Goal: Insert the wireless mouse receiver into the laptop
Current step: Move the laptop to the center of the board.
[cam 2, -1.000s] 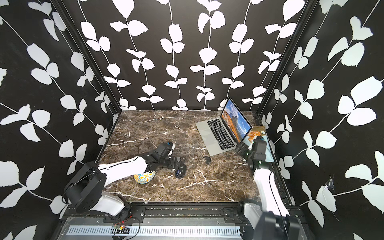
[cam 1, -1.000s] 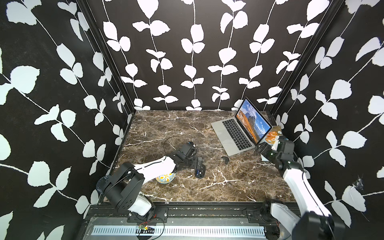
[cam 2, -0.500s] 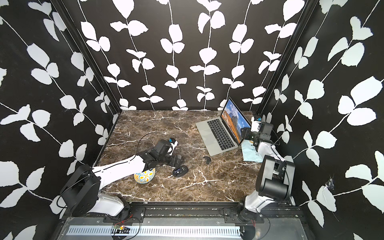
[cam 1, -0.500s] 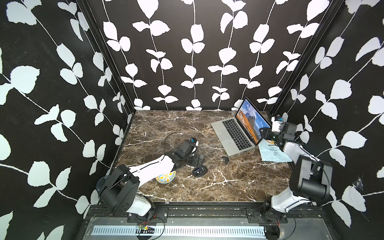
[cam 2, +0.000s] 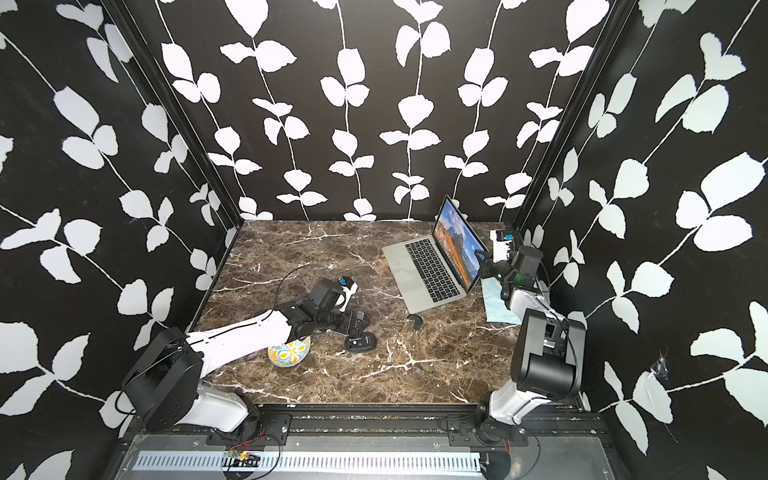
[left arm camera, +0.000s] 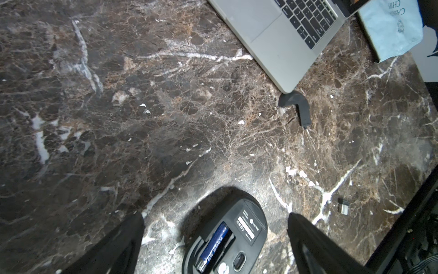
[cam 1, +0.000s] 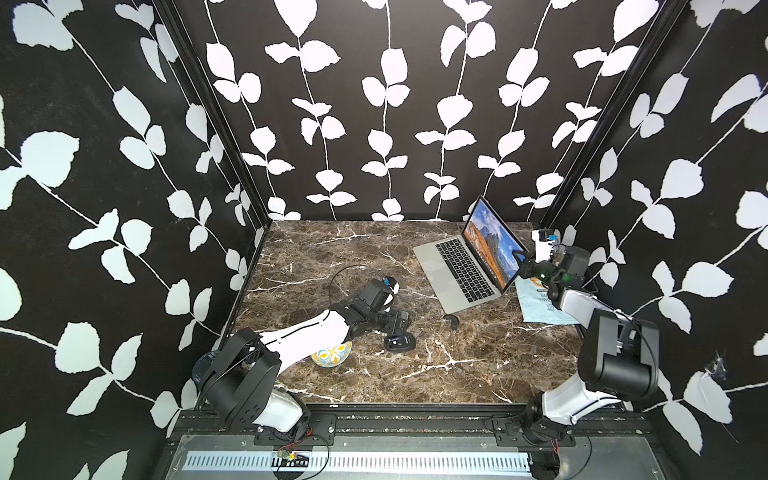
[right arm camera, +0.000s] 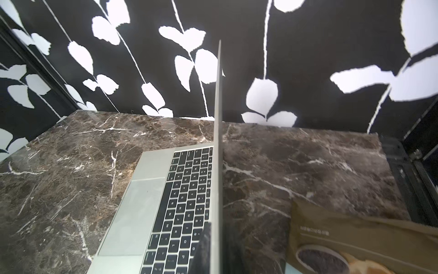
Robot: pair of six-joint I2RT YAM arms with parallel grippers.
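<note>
The robot's right gripper needs to slide the laptop by its lid toward the bare marble by the mouse next and let go, since that space lies beyond the laptop from the right gripper.
The laptop (cam 1: 457,266) (cam 2: 424,266) stands open at the back right, its screen upright. My right gripper (cam 1: 522,262) (cam 2: 484,262) is shut on the near edge of the screen lid. In the right wrist view the lid (right arm camera: 216,166) runs edge-on between the fingers (right arm camera: 203,249). The wireless mouse receiver (left arm camera: 344,206), a tiny silver and black plug, lies on the marble to the side of the upturned black mouse (left arm camera: 227,239) (cam 1: 400,343). My left gripper (left arm camera: 215,215) (cam 1: 399,326) hangs open over the mouse. I cannot make out the receiver in either top view.
A curved black cover piece (left arm camera: 294,102) (cam 1: 451,321) lies by the laptop's front corner. A patterned bowl (cam 1: 332,355) (cam 2: 291,353) sits under my left arm. A light blue packet (cam 1: 540,303) (right arm camera: 355,237) lies right of the laptop, near the wall.
My right arm swung from the front right up to the laptop's screen and its jaws closed on the lid edge. The mouse turned from lengthwise to crosswise under my left gripper.
</note>
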